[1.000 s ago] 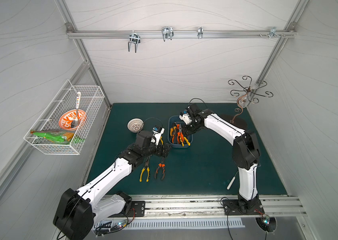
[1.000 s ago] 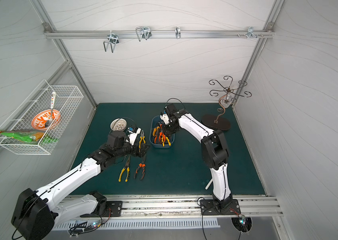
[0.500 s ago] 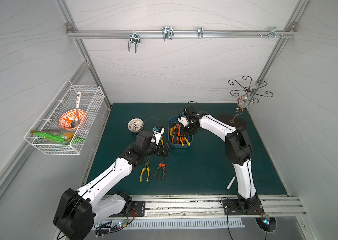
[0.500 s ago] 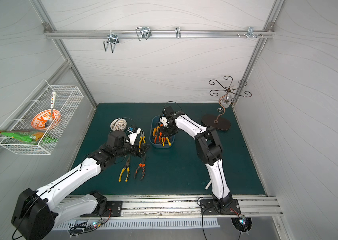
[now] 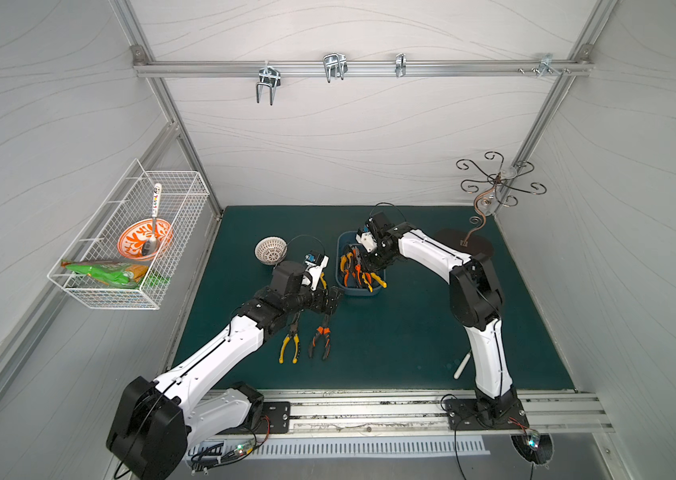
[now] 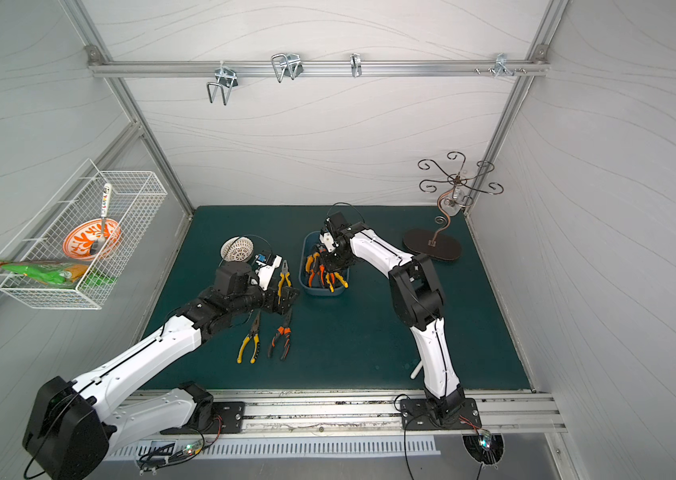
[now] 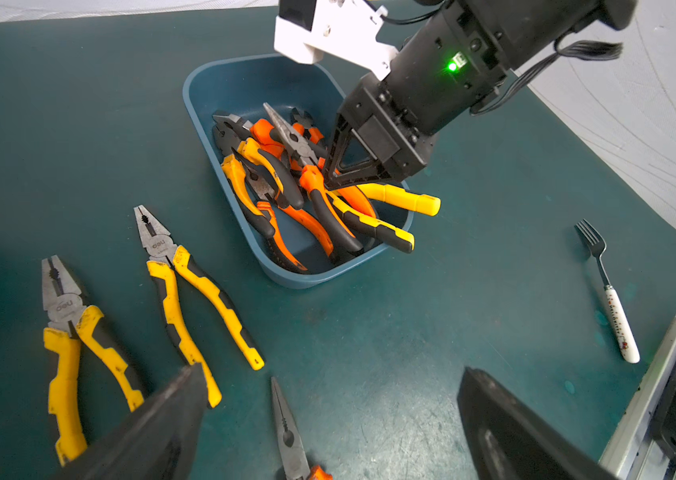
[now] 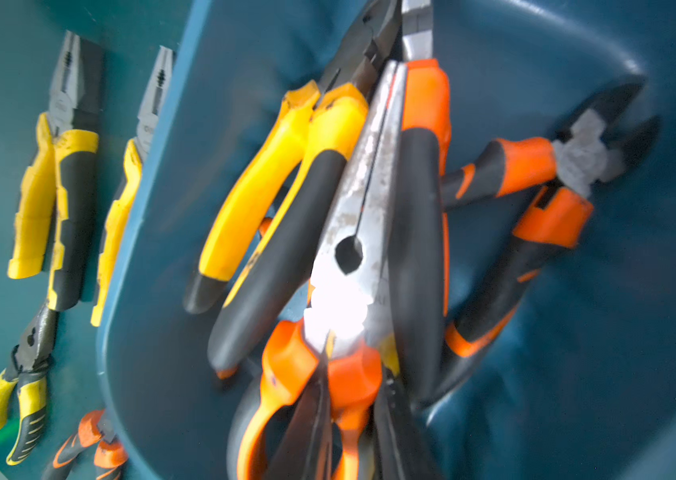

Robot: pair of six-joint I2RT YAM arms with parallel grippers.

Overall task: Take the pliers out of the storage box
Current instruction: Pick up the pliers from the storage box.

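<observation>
The robot's left gripper should next move outward toward the storage box and around the long-nose pliers' joint (image 5: 358,258) (image 7: 306,156), since those pliers are outward of it in the robot's right gripper.
The slate-blue storage box (image 5: 359,291) (image 6: 323,291) (image 7: 195,104) stands mid-mat and holds a heap of pliers (image 7: 286,183) with yellow and orange-and-black handles. My right gripper (image 5: 365,266) (image 6: 330,270) (image 7: 328,178) (image 8: 355,365) reaches down into the box, shut on one orange handle of the long-nose pliers (image 8: 352,232) on top of the heap. Several more pliers (image 5: 290,345) (image 7: 186,291) lie on the mat left of the box. Above them my left gripper (image 5: 334,301) (image 7: 332,372) hangs open and holds nothing.
A white perforated bowl (image 5: 270,250) sits behind the left arm. A white-handled fork (image 7: 614,307) (image 5: 461,365) lies near the front rail by the right arm's base. A curled metal stand (image 5: 469,245) is at the back right, and a wire basket (image 5: 128,245) hangs on the left wall.
My right gripper has come forward and down into the box and closed on the orange handle. The left arm has stayed where it was, open.
</observation>
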